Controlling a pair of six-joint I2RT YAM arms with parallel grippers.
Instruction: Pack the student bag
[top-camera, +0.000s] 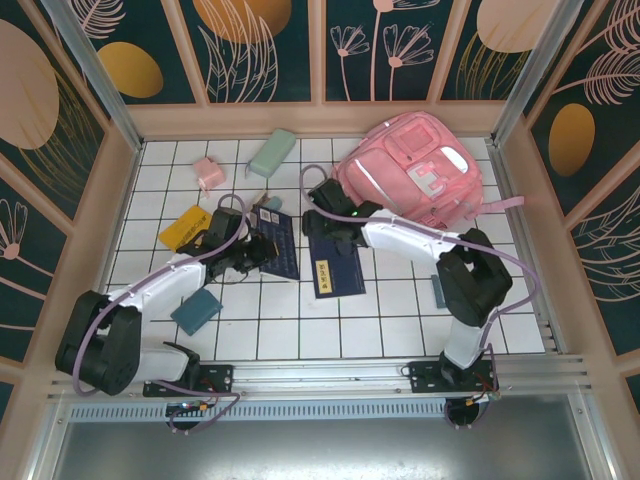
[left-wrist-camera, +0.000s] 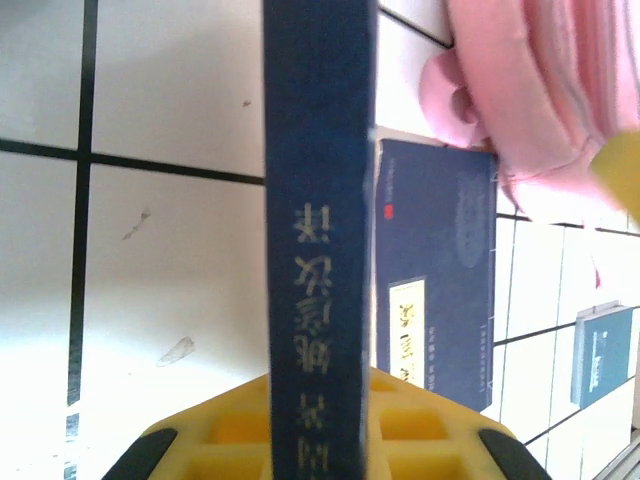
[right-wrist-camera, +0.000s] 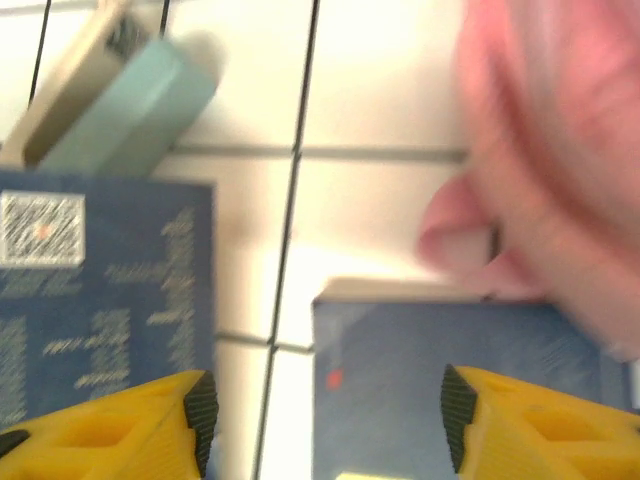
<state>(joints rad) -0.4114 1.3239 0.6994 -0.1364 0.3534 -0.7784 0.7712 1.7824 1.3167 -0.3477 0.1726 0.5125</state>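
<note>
The open fingers are empty now, so my right gripper moves off the flat book. It goes over the bag's side (top-camera: 352, 184) (right-wrist-camera: 530, 130) beside the book next, to close on the bag's piped seam.
The student bag (top-camera: 415, 170), a big pink backpack, lies at the table's far right; its pink fabric also fills the corner of the left wrist view (left-wrist-camera: 540, 100) and the right wrist view (right-wrist-camera: 560, 130). My left gripper (top-camera: 262, 243) (left-wrist-camera: 320, 420) is shut on a dark blue book (top-camera: 282, 245), whose spine (left-wrist-camera: 320, 250) stands edge-on between the yellow fingers. A second dark blue book (top-camera: 335, 265) (left-wrist-camera: 440, 290) lies flat beside the bag. Over its far left corner (right-wrist-camera: 450, 370) hovers my right gripper (top-camera: 322, 222) (right-wrist-camera: 330, 410), open, with nothing between its pads (right-wrist-camera: 200, 405).
A mint case (top-camera: 271, 152) (right-wrist-camera: 120, 115) and a small pink box (top-camera: 208, 172) sit at the far left. A yellow item (top-camera: 185, 228) and a teal block (top-camera: 196, 311) lie on the left. A small blue booklet (top-camera: 440, 290) (left-wrist-camera: 600, 355) rests by the right arm.
</note>
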